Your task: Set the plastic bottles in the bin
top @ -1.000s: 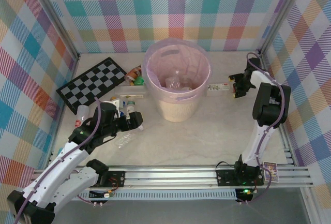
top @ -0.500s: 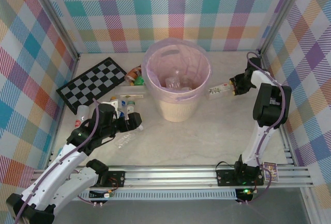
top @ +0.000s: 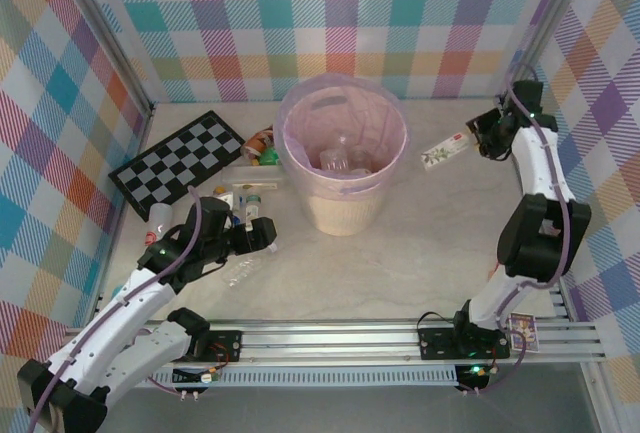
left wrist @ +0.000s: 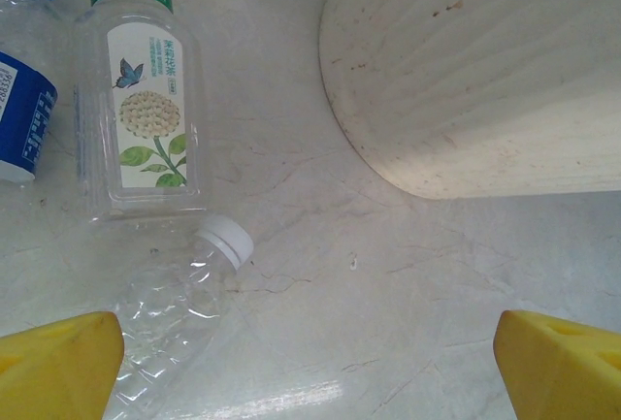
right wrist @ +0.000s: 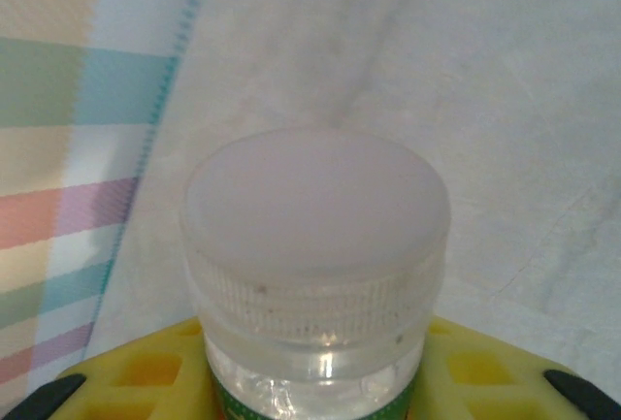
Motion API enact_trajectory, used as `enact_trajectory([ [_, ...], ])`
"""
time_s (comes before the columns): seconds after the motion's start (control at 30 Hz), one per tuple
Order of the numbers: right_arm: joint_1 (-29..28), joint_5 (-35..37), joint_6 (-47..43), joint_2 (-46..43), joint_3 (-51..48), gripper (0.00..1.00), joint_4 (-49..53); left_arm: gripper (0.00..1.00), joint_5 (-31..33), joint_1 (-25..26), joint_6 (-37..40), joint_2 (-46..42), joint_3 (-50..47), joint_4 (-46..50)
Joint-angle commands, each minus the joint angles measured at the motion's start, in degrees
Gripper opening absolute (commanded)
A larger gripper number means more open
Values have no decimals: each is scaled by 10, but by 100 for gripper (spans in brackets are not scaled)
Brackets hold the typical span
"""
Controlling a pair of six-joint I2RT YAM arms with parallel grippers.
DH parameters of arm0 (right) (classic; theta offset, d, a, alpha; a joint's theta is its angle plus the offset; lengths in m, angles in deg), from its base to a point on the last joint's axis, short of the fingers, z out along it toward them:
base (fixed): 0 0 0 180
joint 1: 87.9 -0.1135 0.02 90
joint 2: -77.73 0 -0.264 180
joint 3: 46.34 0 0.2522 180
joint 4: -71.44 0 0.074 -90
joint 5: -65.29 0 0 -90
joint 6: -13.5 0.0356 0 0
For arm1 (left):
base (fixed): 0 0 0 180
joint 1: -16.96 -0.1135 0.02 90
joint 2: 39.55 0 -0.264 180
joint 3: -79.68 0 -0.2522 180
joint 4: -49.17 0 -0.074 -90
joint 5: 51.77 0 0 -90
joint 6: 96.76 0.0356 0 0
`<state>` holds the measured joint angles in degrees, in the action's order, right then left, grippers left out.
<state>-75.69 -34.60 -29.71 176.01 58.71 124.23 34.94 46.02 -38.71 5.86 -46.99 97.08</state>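
Note:
The bin's rim stands tall beside the held bottle, so the robot will lift its right gripper, swing it over the bin's opening, lower it and let go.
The bin is a cream bucket with a pink liner, standing mid-table with a few clear bottles inside. My right gripper is shut on a white-capped, green-labelled bottle, held in the air to the right of the bin; its cap sits between the yellow fingers. My left gripper hangs open over bare table left of the bin. A crushed clear bottle lies beside its left fingertip. A green-labelled bottle and a blue-labelled bottle lie beyond it. More bottles lie behind the bin's left side.
A checkerboard lies at the back left. The bin wall stands close to the left gripper's right side. Plaid walls enclose the table on three sides, and a metal rail runs along the front.
The right gripper closed on the bottle lying right of the bin and raised it up and back toward the right wall. The left gripper dipped slightly.

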Motion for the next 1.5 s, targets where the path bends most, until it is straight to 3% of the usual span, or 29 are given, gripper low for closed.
enact_trajectory([
  [0.0,2,11,-60,-70,44,30,39,97,14,-4,10,10,14,-9],
  [0.17,-11,31,-76,-134,99,23,61,97,27,-5,11,20,11,-18],
  [0.3,-54,42,-99,-145,163,22,75,97,37,-6,13,34,9,-28],
  [0.53,-217,97,-177,-140,239,22,72,98,48,-15,11,43,0,-39],
  [0.7,-347,156,-250,-87,283,22,90,98,43,-18,4,33,-9,-38],
  [0.8,-397,172,-291,-47,304,22,109,98,43,-18,3,22,-12,-32],
  [1.1,-479,183,-400,62,366,20,213,98,23,-20,-5,-8,-13,-34],
  [1.47,-484,161,-413,188,407,27,280,98,12,-21,1,-3,-8,-32],
])
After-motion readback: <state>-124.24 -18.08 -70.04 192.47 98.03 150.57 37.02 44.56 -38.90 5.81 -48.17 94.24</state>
